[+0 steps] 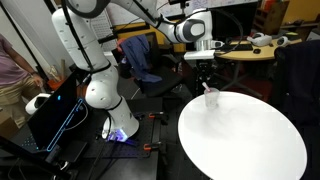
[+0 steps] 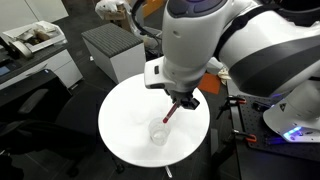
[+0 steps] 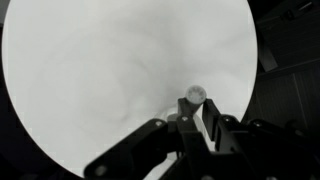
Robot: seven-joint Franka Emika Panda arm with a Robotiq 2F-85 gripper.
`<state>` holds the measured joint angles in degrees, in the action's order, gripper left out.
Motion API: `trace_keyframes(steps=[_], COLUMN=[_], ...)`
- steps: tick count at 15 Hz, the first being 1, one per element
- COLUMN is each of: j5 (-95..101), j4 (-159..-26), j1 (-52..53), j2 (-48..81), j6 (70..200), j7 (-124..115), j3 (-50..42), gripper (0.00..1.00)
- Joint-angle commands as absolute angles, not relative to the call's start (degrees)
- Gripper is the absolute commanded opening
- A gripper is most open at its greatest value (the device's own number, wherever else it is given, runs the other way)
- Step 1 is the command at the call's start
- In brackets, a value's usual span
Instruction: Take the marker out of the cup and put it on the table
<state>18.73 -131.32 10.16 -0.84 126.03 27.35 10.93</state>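
I need to move my gripper outward past the clear cup (image 2: 158, 134) next and then down to release the red marker, because the bare white tabletop is outward and below my gripper.
The white round table (image 1: 250, 150) shows in both exterior views (image 2: 125, 115) and fills the wrist view (image 3: 100, 70). The small clear cup (image 2: 158, 134) stands upright near the table's edge, also seen in an exterior view (image 1: 211, 98). My gripper (image 2: 184, 103) hangs just above the cup and is shut on the red marker (image 2: 172, 114). The marker is tilted, with its lower end just above the cup's rim. In the wrist view the marker's round end (image 3: 195, 95) sits between my fingers (image 3: 196, 112). The cup is partly hidden there.
A grey cabinet (image 2: 115, 50) stands beyond the table. A tan wooden desk with clutter (image 1: 255, 52), a chair with a blue cloth (image 1: 140, 60) and a dark laptop case (image 1: 50, 115) surround the robot base (image 1: 105, 95). A person (image 1: 10, 70) stands at the frame's edge.
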Motion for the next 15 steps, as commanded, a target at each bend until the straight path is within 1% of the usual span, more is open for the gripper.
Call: trace_keyframes(steps=[1,4,9,15], j5=[18.8,19.4,19.8,20.8], j4=[-134.4,-135.0,-133.8,-130.3], j1=[9.2,7.6,4.4,1.9], j2=[-5.0,-5.7,-2.7,6.7], j6=[125.9,126.5,129.5,138.1], j7=[23.6,21.1,19.5,15.5], j3=[9.4,7.4,3.8,1.2], gripper=[0.05,0.05,0.05,0.05])
